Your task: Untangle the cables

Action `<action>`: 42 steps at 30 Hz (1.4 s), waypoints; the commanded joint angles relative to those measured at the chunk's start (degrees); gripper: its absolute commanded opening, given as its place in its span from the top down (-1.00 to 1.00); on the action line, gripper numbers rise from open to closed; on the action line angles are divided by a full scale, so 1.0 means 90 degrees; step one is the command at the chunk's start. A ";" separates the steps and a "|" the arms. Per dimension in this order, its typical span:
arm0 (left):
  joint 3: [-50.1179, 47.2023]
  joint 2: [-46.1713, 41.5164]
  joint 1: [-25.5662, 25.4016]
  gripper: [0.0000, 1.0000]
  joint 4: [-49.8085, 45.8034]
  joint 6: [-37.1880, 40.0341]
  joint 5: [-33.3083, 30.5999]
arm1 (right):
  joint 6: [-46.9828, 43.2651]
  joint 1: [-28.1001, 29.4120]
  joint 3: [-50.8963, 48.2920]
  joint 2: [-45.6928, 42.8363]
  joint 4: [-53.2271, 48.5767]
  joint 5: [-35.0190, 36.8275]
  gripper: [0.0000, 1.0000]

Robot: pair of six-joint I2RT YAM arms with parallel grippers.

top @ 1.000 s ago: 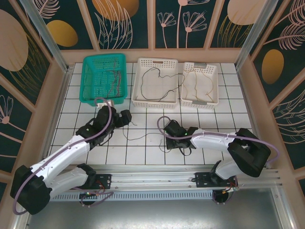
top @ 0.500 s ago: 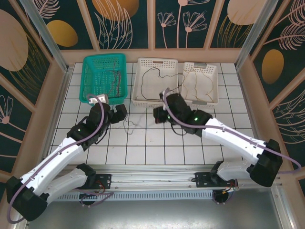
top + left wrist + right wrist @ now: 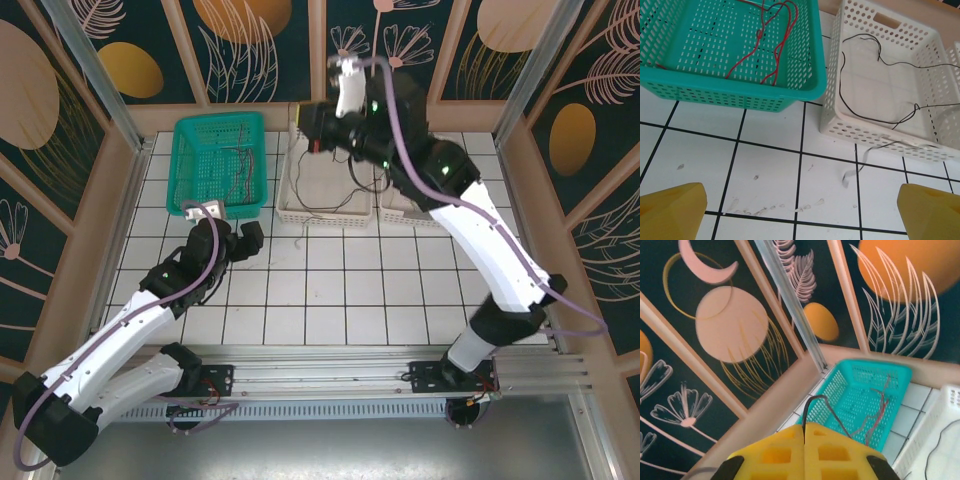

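Next, my right gripper swings outward, then down to the middle white basket's far end (image 3: 322, 158) to release the cable, because the cable's loose end hangs over the basket's front side.
My right gripper (image 3: 312, 130) is raised high above the middle white basket (image 3: 322, 216), shut on a black cable (image 3: 352, 178) that hangs down into that basket. In the right wrist view the cable (image 3: 816, 402) loops out from between the shut yellow fingers (image 3: 804, 429). Its tail (image 3: 855, 171) trails, blurred, over the basket's front wall (image 3: 875, 135) onto the tiles. Another black cable (image 3: 841, 85) lies inside the basket. Red cables (image 3: 777, 47) lie in the teal basket (image 3: 220, 122). My left gripper (image 3: 250, 238) stands open and holds nothing, low over the tiles in front of the teal basket, yellow fingertips (image 3: 671, 210) wide apart.
A second white basket (image 3: 440, 215) at the back right holds a tan cable and is partly hidden by the right arm. Patterned walls close the table at the back and on both sides. White tiles lie between the baskets and the arm bases.
The right arm has lifted from the tiles near the table's middle, up and back over the middle basket, carrying the black cable. The left gripper has shifted slightly toward the baskets and stayed open.
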 commanded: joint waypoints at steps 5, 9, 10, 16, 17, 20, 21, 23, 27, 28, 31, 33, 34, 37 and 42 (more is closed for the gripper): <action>-0.0183 0.0021 -0.0007 -0.95 0.0229 0.0109 -0.0124 | 0.0248 -0.1040 0.2227 0.0831 -0.0444 -0.2108 1.00; -0.0203 0.0085 -0.0004 -0.95 0.0317 0.0101 -0.0121 | 0.0917 -0.1967 0.1788 0.0623 0.0610 -0.3233 1.00; -0.0215 0.0104 0.0000 -0.95 0.0337 0.0102 -0.0121 | 0.1018 -0.2180 0.1909 0.0693 0.0730 -0.3436 1.00; -0.0212 0.0112 -0.0008 -0.95 0.0401 0.0116 -0.0143 | 0.1729 -0.3144 0.2179 0.1475 0.1097 -0.4523 1.00; -0.0209 0.0115 -0.0002 -0.95 0.0406 0.0118 -0.0158 | 0.1715 -0.3168 0.2238 0.1584 0.1105 -0.4613 1.00; -0.0231 0.0113 -0.0009 -0.95 0.0422 0.0128 -0.0187 | 0.1732 -0.3195 0.2263 0.1793 0.1218 -0.4705 1.00; -0.0225 0.0117 0.0001 -0.95 0.0426 0.0139 -0.0207 | 0.1749 -0.3213 0.2267 0.1859 0.1240 -0.4746 1.00; -0.0240 0.0122 -0.0002 -0.95 0.0436 0.0141 -0.0226 | 0.1679 -0.3260 0.2259 0.2014 0.1183 -0.4796 1.00; -0.0285 0.0112 0.0004 -0.95 0.0475 0.0150 -0.0235 | 0.1398 -0.3391 0.2069 0.2367 0.0881 -0.4655 1.00; -0.0296 0.0118 -0.0006 -0.96 0.0476 0.0150 -0.0241 | 0.1227 -0.3404 0.2015 0.2467 0.0701 -0.4506 1.00; -0.0339 0.0083 -0.0004 -0.96 0.0494 0.0150 -0.0220 | 0.0713 -0.3368 0.1636 0.2683 0.0173 -0.3926 1.00; -0.0399 0.0046 0.0001 -0.96 0.0521 0.0141 -0.0218 | 0.0469 -0.3303 0.1072 0.2721 0.0070 -0.3527 1.00; -0.0417 0.0039 -0.0009 -0.96 0.0533 0.0139 -0.0202 | 0.0399 -0.3253 0.0726 0.2708 0.0097 -0.3282 1.00; -0.0438 0.0033 0.0005 -0.96 0.0553 0.0129 -0.0186 | 0.0226 -0.3118 -0.0143 0.2701 0.0357 -0.2935 1.00; -0.0437 0.0008 0.0007 -0.96 0.0538 0.0141 -0.0168 | 0.0214 -0.3002 -0.0850 0.2821 0.0437 -0.2184 1.00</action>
